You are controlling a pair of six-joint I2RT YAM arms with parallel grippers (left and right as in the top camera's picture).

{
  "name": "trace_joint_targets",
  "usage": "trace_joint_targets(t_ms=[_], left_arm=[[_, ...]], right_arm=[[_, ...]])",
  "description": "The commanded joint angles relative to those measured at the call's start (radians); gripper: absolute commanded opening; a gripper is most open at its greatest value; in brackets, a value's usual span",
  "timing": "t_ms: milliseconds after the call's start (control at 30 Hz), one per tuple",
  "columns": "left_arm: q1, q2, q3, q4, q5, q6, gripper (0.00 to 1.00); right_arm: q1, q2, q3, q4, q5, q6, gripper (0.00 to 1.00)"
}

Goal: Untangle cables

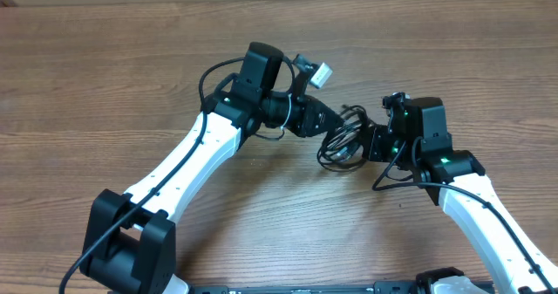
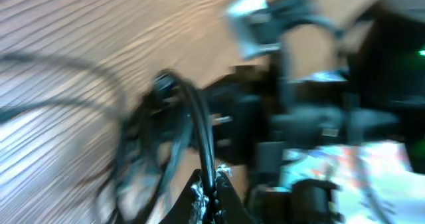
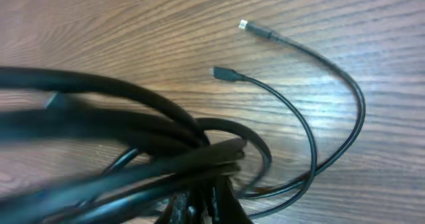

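Next, my left gripper draws its piece of cable to the left in the overhead view, away from the right gripper, and releases it, since bare table lies there.
The cables point(image 1: 342, 142) are a tangled bundle of thin black cords held up above the wooden table, between the two arms. My left gripper point(image 1: 335, 120) reaches in from the left. In the blurred left wrist view it point(image 2: 214, 188) is shut on one black strand point(image 2: 199, 127) that runs up between the fingertips. My right gripper point(image 1: 365, 142) meets the bundle from the right. In the right wrist view it point(image 3: 200, 208) is shut on strands at the edge of the bundle point(image 3: 159, 154). Two loose ends with small plugs point(image 3: 220, 72) point(image 3: 251, 27) curve away over the table.
The bare wooden table point(image 1: 105, 67) spreads around the arms on all sides. In the left wrist view the right arm's black body point(image 2: 319, 117) stands close behind the bundle. A white wrist camera point(image 1: 321, 71) sticks out above the left gripper.
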Motion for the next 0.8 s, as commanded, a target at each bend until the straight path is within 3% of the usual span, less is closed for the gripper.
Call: trace_joint_targets(t_ms=[0, 67, 200, 333, 400, 533, 600, 633, 700, 767], left_arm=[[0.016, -0.01, 0.01, -0.102, -0.367, -0.004, 0.04], [0.021, -0.01, 0.01, -0.17, -0.518, -0.008, 0.04], [0.04, -0.01, 0.01, -0.262, -0.686, -0.008, 0.04], [0.078, -0.01, 0.01, -0.319, -0.763, -0.034, 0.04], [0.099, -0.011, 0.011, -0.322, -0.711, -0.025, 0.04], [0.121, -0.032, 0.043, -0.31, -0.399, 0.123, 0.04], [0.124, -0.058, 0.089, -0.311, -0.321, 0.154, 0.04], [0.123, -0.073, 0.115, -0.312, -0.309, 0.157, 0.04], [0.12, -0.097, 0.144, -0.305, -0.204, 0.214, 0.04], [0.114, -0.116, 0.156, -0.296, -0.077, 0.276, 0.04]], right_arm=[[-0.001, -0.008, 0.029, -0.005, 0.047, 0.022, 0.04], [-0.001, -0.022, 0.03, -0.018, 0.085, 0.023, 0.04], [-0.001, -0.066, 0.03, -0.059, 0.288, 0.069, 0.04], [-0.001, -0.121, 0.03, -0.079, 0.427, 0.082, 0.04], [-0.001, -0.146, 0.03, -0.083, 0.434, 0.082, 0.04], [-0.001, -0.151, 0.03, -0.092, 0.398, 0.082, 0.04], [-0.001, -0.151, 0.03, -0.098, 0.338, 0.081, 0.06], [-0.001, -0.151, 0.03, -0.095, 0.274, 0.072, 0.26], [-0.001, -0.151, 0.029, -0.088, 0.168, 0.07, 0.79], [-0.001, -0.151, 0.029, -0.077, 0.09, 0.069, 0.92]])
